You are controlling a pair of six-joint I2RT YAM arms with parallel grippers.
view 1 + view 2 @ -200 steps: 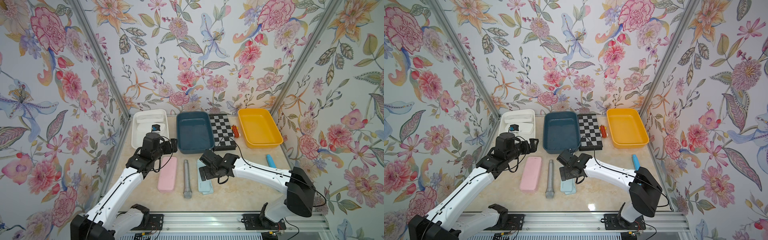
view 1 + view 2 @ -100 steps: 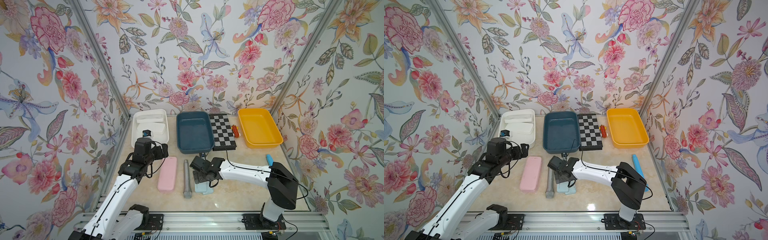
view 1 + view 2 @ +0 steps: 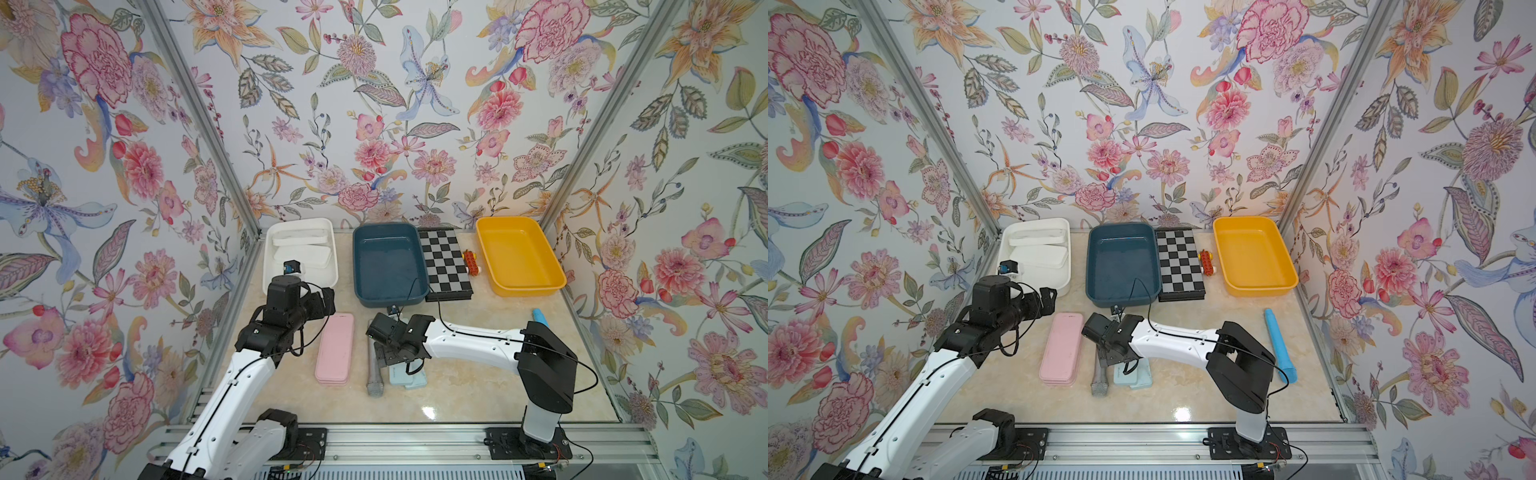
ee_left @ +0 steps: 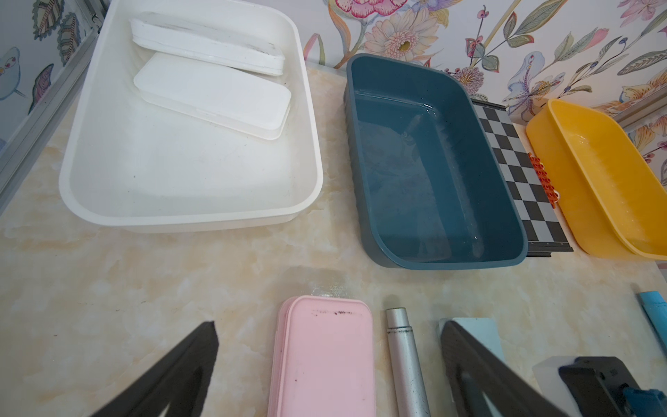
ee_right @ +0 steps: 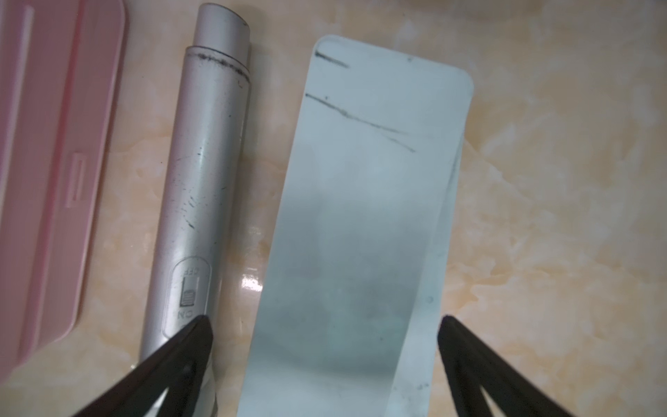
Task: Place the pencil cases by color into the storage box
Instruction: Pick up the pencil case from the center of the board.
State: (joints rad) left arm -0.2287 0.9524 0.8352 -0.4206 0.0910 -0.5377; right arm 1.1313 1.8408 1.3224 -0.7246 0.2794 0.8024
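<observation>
My right gripper should next move down around the long sides of the pale blue pencil case (image 3: 399, 376) and close, because the case is below and those sides are between the open fingers.
Two pink pencil cases (image 3: 336, 349) lie stacked on the table, with the far end of the stack (image 4: 325, 361) below my open, empty left gripper (image 4: 329, 325). My right gripper (image 5: 325, 319) hangs open over the pale blue pencil cases (image 5: 361, 216), one finger on each long side and neither touching. In a top view its wrist hides most of that pale blue stack (image 3: 409, 379). Two white pencil cases (image 4: 213, 94) lie in the white storage box (image 3: 270, 266). The dark blue box (image 3: 388, 266) and the yellow box (image 3: 519, 253) hold nothing.
A grey microphone (image 5: 202, 180) lies between the pink and pale blue stacks, close by one right finger. A bright blue tube (image 3: 1279, 345) lies near the right wall. A checkerboard (image 3: 444, 266) and a red toy (image 3: 469, 262) sit between the blue and yellow boxes.
My left arm has drawn back from the white box toward the front. My right gripper has slid left and settled lower over the pale blue cases. Both stayed open.
</observation>
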